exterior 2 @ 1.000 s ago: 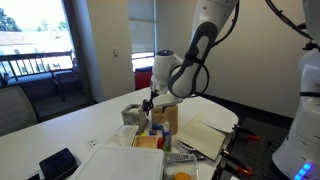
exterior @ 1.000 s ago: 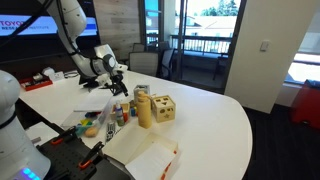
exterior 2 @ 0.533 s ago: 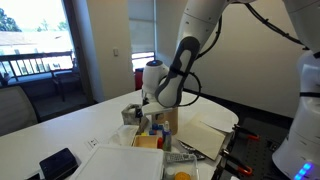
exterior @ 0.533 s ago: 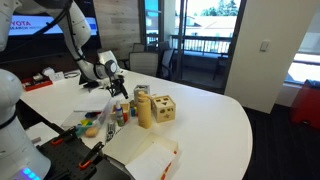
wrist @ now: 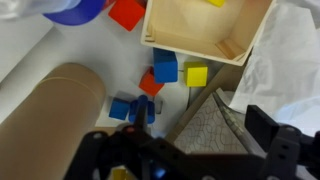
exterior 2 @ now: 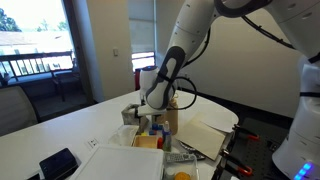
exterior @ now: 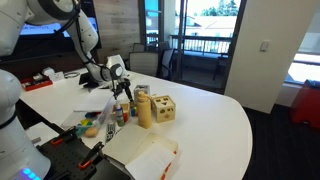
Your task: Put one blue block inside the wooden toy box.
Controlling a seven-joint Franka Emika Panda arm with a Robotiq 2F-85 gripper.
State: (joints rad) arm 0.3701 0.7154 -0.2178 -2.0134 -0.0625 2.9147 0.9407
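My gripper will next move toward the top in the wrist view and down to the blue block by the open tray (wrist: pixel 165 67).
The wooden toy box (exterior: pixel 162 108) is a pale tan cube with dark holes, standing on the white table beside a taller plain tan upright piece (exterior: pixel 144 110). My gripper (exterior: pixel 124 96) hangs low just beyond that piece, also seen in an exterior view (exterior 2: pixel 150 118). In the wrist view the gripper (wrist: pixel 203 128) is open and empty, its right finger over a grey patterned tissue box. Three blue blocks (wrist: pixel 165 66) (wrist: pixel 122 108) lie on the table among red and yellow blocks, the nearest one by my left finger. I cannot make out the toy box in the wrist view.
An open pale wooden tray (wrist: pixel 236 42) holds a yellow block (wrist: pixel 215 3). The tan upright piece (wrist: pixel 50 110) fills the wrist view's lower left. Papers and a white carton (exterior: pixel 150 158) lie near the table edge. A phone (exterior 2: pixel 60 164) lies on the table.
The arm has swung over and lowered; the gripper has come down beside the tan upright piece, close over the loose blocks. Nothing has been picked up.
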